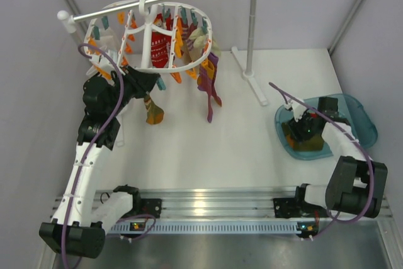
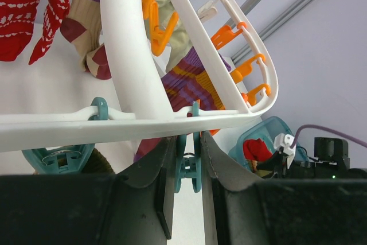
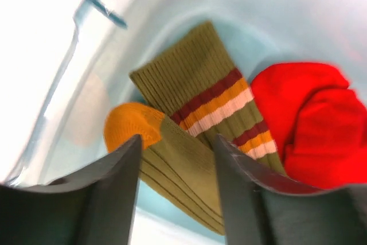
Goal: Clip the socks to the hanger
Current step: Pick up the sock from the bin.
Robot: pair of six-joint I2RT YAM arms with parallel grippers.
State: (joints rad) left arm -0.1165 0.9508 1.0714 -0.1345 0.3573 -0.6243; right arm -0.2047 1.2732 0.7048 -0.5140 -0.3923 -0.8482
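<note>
The striped sock's ribbed cuff lies uncovered beyond the orange toe, so my right gripper moves outward and down onto the cuff beside the stripes next.
The white oval hanger (image 1: pixel 189 64) hangs from a rod at the back left, and its rim (image 2: pixel 114 127) crosses the left wrist view. My left gripper (image 1: pixel 151 80) is at its near rim, shut (image 2: pixel 187 139) on a teal clip (image 2: pixel 187 167) that hangs from the rim. One olive, orange and brown sock (image 1: pixel 153 110) hangs there just right of that gripper. My right gripper (image 1: pixel 305 127) is down in the teal bin (image 1: pixel 359 114). Its open jaws (image 3: pixel 178 142) straddle an olive sock with an orange toe (image 3: pixel 172 164). The sock's folded leg with striped bands (image 3: pixel 195 93) lies under its foot.
Purple socks (image 1: pixel 211 92) and a red patterned sock (image 1: pixel 160 48) hang from the hanger. A red sock (image 3: pixel 309 119) lies in the bin beside the olive one. The white rod-and-pole stand (image 1: pixel 252 42) holds the hanger, with its foot at centre back.
</note>
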